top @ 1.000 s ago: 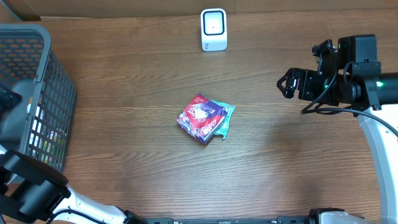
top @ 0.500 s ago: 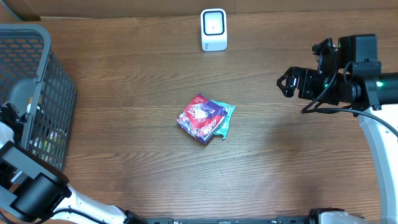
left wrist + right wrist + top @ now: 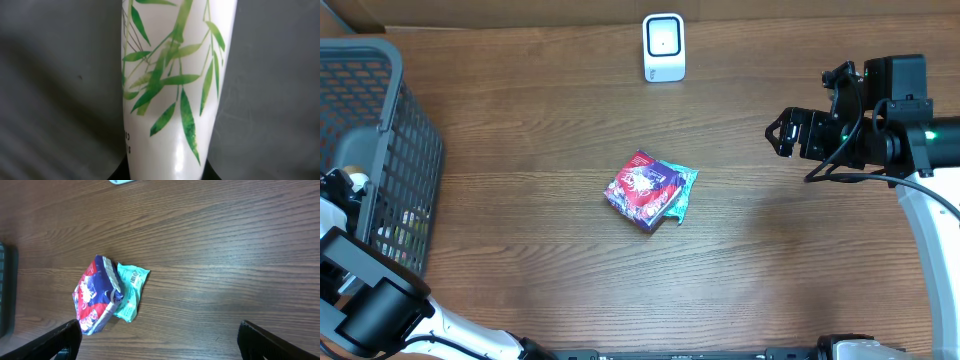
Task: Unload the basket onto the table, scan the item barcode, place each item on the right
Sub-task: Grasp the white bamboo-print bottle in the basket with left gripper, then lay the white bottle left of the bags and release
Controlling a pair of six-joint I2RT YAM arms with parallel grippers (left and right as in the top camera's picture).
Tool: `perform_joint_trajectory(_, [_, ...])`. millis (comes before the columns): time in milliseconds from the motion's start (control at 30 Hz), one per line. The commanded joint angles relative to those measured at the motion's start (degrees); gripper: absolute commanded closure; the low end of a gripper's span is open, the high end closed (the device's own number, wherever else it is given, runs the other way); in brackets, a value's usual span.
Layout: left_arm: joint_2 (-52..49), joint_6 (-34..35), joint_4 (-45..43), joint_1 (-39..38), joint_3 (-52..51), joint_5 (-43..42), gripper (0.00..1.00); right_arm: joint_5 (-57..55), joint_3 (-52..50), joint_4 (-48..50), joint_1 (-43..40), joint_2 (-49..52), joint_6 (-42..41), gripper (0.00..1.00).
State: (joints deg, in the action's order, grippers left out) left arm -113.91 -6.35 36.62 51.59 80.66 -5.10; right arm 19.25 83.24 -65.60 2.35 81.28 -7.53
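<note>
I need to lift the tube out with my left gripper and lower it to the right in the overhead view, onto the bare tabletop (image 3: 590, 187) beside the snack packet, to release it there.
A white tube printed with green bamboo leaves (image 3: 165, 90) fills the left wrist view, and my left gripper (image 3: 165, 174) is shut on its lower end inside the grey mesh basket (image 3: 410, 130). The dark fingertips (image 3: 119, 174) show on either side of the tube. The white barcode scanner (image 3: 663, 47) stands at the table's far edge. My right gripper (image 3: 782, 135) hovers open at the right, well apart from everything; in its wrist view the right gripper (image 3: 160, 345) has nothing between its fingers.
A red and purple snack packet (image 3: 643, 190) lies mid-table, overlapping a teal packet (image 3: 684, 188) that shows a barcode (image 3: 134, 280). The basket takes up the left edge, with more items inside it.
My left gripper has closed on the white tube inside the basket, and the left arm has shifted a little there. The right arm has not moved.
</note>
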Motion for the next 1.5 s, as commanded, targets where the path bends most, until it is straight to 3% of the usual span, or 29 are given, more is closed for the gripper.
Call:
perform_joint_trajectory(0, [0.6, 2.4, 3.4, -0.4, 4.5, -1.6, 0.96, 0.1, 0.3, -0.1, 0.2, 0.2, -0.2, 0.0])
perform_joint_trajectory(367, [0.6, 10.6, 28.2, -4.8, 44.0, -3.2, 0.96, 0.1, 0.3, -0.1, 0.2, 0.2, -0.2, 0.0])
perform_joint_trajectory(467, [0.6, 11.7, 33.1, -7.4, 55.6, -8.0, 0.96, 0.1, 0.3, -0.1, 0.2, 0.2, -0.2, 0.0])
perform_joint_trajectory(633, [1.2, 11.3, 42.4, -15.4, 72.2, -9.3, 0.96, 0.1, 0.3, -0.3, 0.2, 0.2, -0.2, 0.0])
perform_joint_trajectory(767, [1.6, 8.9, 48.2, -23.0, 78.0, -9.3, 0.96, 0.1, 0.3, -0.3, 0.2, 0.2, -0.2, 0.0])
perform_joint_trajectory(967, [1.5, 5.6, 56.1, -36.3, 75.4, -9.4, 0.96, 0.1, 0.3, -0.3, 0.2, 0.2, -0.2, 0.0])
perform_joint_trajectory(1133, [1.4, 1.3, 57.8, -47.7, 63.6, -9.2, 0.96, 0.1, 0.3, 0.9, 0.2, 0.3, -0.2, 0.0])
perform_joint_trajectory(1467, [1.4, 2.6, 41.8, -60.7, 26.6, -4.9, 0.96, 0.1, 0.3, 0.0, 0.2, 1.9, -0.2, 0.0])
